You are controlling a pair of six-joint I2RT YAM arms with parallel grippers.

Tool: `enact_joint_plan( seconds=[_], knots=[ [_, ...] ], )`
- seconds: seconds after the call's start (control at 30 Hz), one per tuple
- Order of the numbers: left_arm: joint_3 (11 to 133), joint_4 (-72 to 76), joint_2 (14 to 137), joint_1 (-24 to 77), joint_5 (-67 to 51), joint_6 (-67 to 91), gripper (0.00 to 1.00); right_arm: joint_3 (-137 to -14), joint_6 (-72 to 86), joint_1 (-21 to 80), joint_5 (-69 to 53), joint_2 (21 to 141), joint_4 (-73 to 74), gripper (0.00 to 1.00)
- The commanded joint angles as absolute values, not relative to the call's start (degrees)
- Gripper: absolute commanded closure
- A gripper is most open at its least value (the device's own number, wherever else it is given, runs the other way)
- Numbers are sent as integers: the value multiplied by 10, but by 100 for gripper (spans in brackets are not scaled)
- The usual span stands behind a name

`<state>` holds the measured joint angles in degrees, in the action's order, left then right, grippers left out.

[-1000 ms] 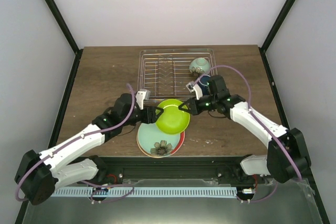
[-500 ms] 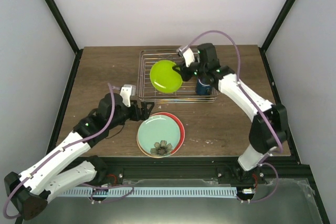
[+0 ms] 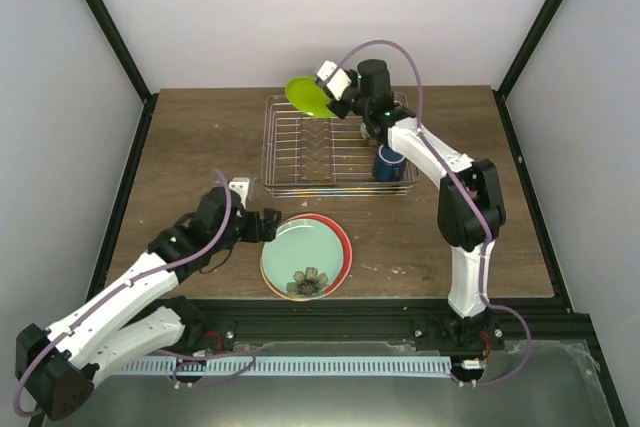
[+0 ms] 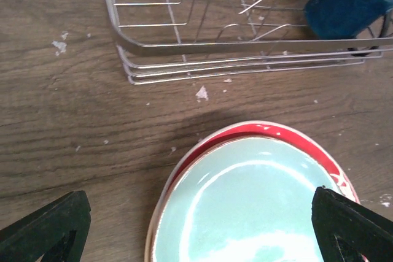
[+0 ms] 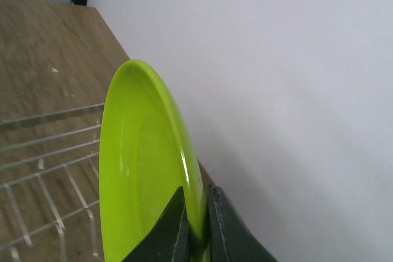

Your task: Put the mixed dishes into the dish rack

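My right gripper will move down next at the far end of the wire dish rack [image 3: 290, 147] and tip the lime-green plate [image 3: 307, 95] more upright, because it still hangs above empty wires.
My right gripper [image 3: 333, 99] is shut on the rim of the lime-green plate [image 3: 307, 95], holding it nearly on edge above the far edge of the wire dish rack [image 3: 290, 147]. The right wrist view shows the plate [image 5: 138, 170] pinched between the fingers [image 5: 174, 228]. A dark-blue mug [image 3: 389, 163] stands in the rack's near right corner. The bowl is hidden behind the right arm. My left gripper [image 3: 267, 226] is wide open just left of a plate stack [image 3: 305, 247]: a teal face with a flower, a red rim [image 4: 295, 136], and a peach edge on the left.
The rack's near rail [image 4: 245, 46] and the mug [image 4: 344, 4] lie just beyond the plate stack in the left wrist view. Dark frame posts [image 3: 110, 37] and white walls stand around the wooden table [image 3: 190, 147].
My right arm has carried the lime-green plate from over the rack's middle to its far edge and turned it more on edge. My left arm has shifted left, away from the plate stack.
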<state>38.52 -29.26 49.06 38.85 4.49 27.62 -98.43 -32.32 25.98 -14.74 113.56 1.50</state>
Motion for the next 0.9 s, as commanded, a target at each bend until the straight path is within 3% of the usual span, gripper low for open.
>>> enact_joint_plan(
  seconds=[0.0, 0.27, 0.87],
  knots=[
    [366, -289, 474, 367, 40, 266, 0, -957, -451, 251, -132, 1150, -148, 99],
    [361, -296, 463, 302, -9, 244, 0, -969, -504, 218, -210, 1194, -216, 99],
    [361, -275, 501, 287, -25, 241, 0, -1003, -599, 205, -274, 1247, -140, 99]
  ],
)
